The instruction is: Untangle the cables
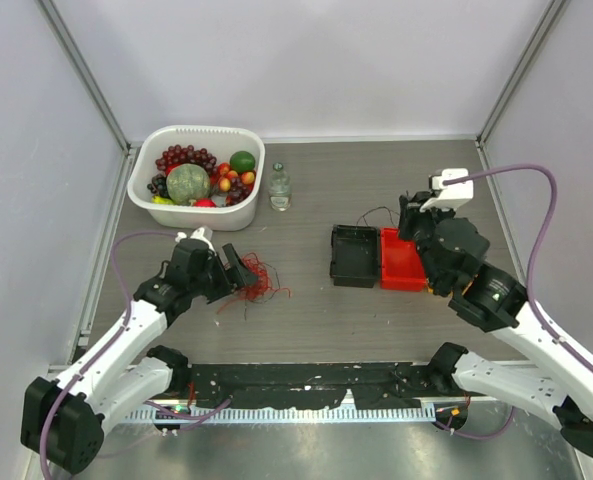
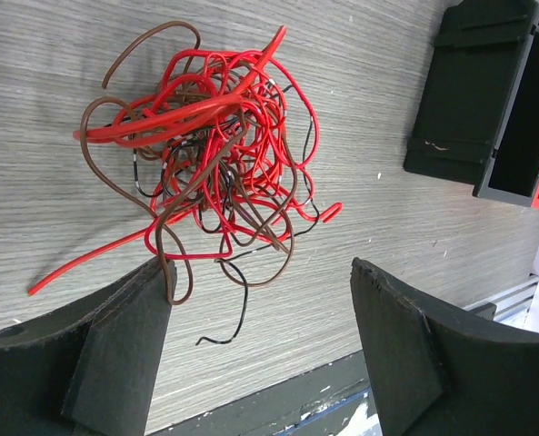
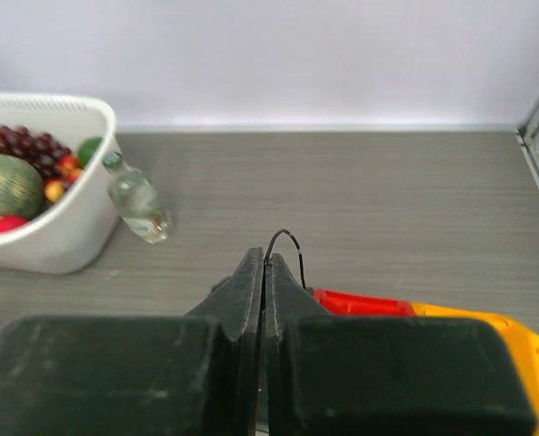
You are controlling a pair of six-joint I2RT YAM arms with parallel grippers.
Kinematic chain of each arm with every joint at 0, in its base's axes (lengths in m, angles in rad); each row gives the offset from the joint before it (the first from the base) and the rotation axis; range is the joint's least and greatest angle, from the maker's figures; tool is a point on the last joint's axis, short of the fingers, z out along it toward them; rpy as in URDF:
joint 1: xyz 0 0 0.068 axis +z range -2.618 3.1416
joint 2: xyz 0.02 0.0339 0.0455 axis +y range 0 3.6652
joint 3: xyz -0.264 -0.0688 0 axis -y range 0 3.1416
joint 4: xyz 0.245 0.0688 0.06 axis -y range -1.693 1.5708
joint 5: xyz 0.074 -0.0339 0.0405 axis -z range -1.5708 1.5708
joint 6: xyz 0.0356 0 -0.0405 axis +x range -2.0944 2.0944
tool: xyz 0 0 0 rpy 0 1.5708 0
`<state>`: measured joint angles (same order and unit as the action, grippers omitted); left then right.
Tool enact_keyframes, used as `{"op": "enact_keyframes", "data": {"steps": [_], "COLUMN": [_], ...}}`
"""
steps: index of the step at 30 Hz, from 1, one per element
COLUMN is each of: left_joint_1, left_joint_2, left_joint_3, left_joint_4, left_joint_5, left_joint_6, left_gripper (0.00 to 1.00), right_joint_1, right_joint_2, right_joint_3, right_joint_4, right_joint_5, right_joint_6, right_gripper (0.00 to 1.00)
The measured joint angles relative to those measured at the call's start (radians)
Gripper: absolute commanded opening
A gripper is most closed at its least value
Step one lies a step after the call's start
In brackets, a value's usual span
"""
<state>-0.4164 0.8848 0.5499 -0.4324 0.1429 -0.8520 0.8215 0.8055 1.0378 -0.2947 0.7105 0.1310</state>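
I need to carry the wire across and down with my right gripper and let it go in the black box (image 1: 355, 258), because the box is below and to the left of my gripper in the top view.
The cables (image 2: 210, 150) are a fist-sized clump of thin red and dark brown-black wires lying on the wooden table; they also show in the top view (image 1: 259, 281). My left gripper (image 2: 255, 268) is open, its jaws just short of the clump, with one brown loop against the left finger (image 2: 128, 331). In the top view the left gripper (image 1: 234, 268) is beside the clump's left edge. My right gripper (image 3: 267, 257) is shut on a single thin black wire (image 3: 293, 243) that arcs out of its tips. In the top view it (image 1: 408, 215) is above the red box, away from the clump.
A black box (image 1: 354, 256) and a red box (image 1: 403, 260) stand side by side mid-table. A white basin (image 1: 206, 130) of fruit and a small clear bottle (image 1: 279, 188) stand at the back left. Side walls enclose the table.
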Motion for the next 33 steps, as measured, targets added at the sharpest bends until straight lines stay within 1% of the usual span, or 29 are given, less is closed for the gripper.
{"op": "enact_keyframes", "data": {"steps": [5, 10, 17, 19, 21, 24, 27, 33], "left_joint_1": [0.000, 0.000, 0.000, 0.000, 0.000, 0.000, 0.000, 0.000], "left_joint_2": [-0.019, -0.044, -0.081, -0.099, -0.113, -0.117, -0.107, -0.098], "left_joint_3": [0.007, 0.007, 0.028, 0.042, 0.051, 0.062, 0.063, 0.063], "left_joint_4": [-0.012, -0.021, -0.084, -0.099, -0.105, -0.106, -0.106, -0.105], "left_joint_5": [0.000, 0.000, -0.011, -0.021, -0.029, -0.031, -0.030, -0.029], "left_joint_6": [0.001, 0.001, 0.005, 0.012, 0.018, 0.021, 0.022, 0.021], "left_gripper": [0.81, 0.81, 0.82, 0.82, 0.82, 0.82, 0.83, 0.83], "right_joint_1": [-0.001, -0.001, -0.017, -0.040, -0.095, -0.236, -0.322, -0.326], "right_joint_2": [0.061, 0.212, 0.349, 0.370, 0.389, 0.430, 0.484, 0.626], "right_joint_3": [-0.095, -0.169, -0.185, -0.190, -0.204, -0.227, -0.229, -0.161], "right_joint_4": [-0.001, 0.013, 0.008, 0.008, 0.011, 0.020, 0.028, 0.010], "right_joint_5": [0.021, -0.013, -0.086, -0.127, -0.205, -0.370, -0.479, -0.645], "right_joint_6": [0.017, 0.059, 0.183, 0.224, 0.268, 0.319, 0.333, 0.328], "right_gripper": [0.01, 0.01, 0.01, 0.01, 0.01, 0.01, 0.01, 0.01]}}
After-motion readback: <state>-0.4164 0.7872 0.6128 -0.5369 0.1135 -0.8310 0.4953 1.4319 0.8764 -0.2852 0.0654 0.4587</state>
